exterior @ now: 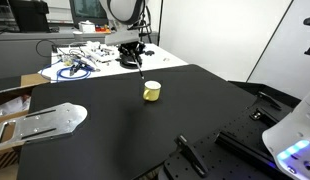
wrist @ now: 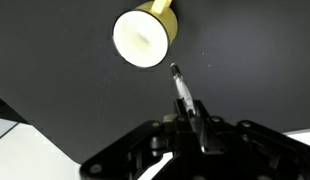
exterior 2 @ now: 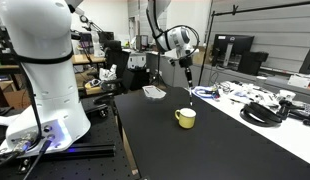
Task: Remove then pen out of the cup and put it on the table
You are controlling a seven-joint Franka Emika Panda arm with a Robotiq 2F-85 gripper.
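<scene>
My gripper comes down beside the cup (exterior: 152, 92) next and releases the pen on the tabletop between cup and metal plate, since bare space lies below my gripper.
The pale yellow cup (exterior: 152, 92) stands on the black table (exterior: 115, 135); it also shows in the other exterior view (exterior 2: 185, 118) and the wrist view (wrist: 143, 38), where its inside looks empty. My gripper (exterior: 141, 63) hangs above and just behind the cup, also seen in an exterior view (exterior 2: 187, 70). It is shut on the thin dark pen (wrist: 182, 90), which sticks out from between the fingers (wrist: 193, 118), clear of the cup. The pen's tip (exterior 2: 189, 88) hangs over the table just beside the cup.
A metal plate (exterior: 45, 120) lies at the table's edge. A white table with cables (exterior: 90, 60) stands behind. A black bar fixture (exterior: 190, 155) lies near the front edge. A white robot base (exterior 2: 40, 80) stands beside the table.
</scene>
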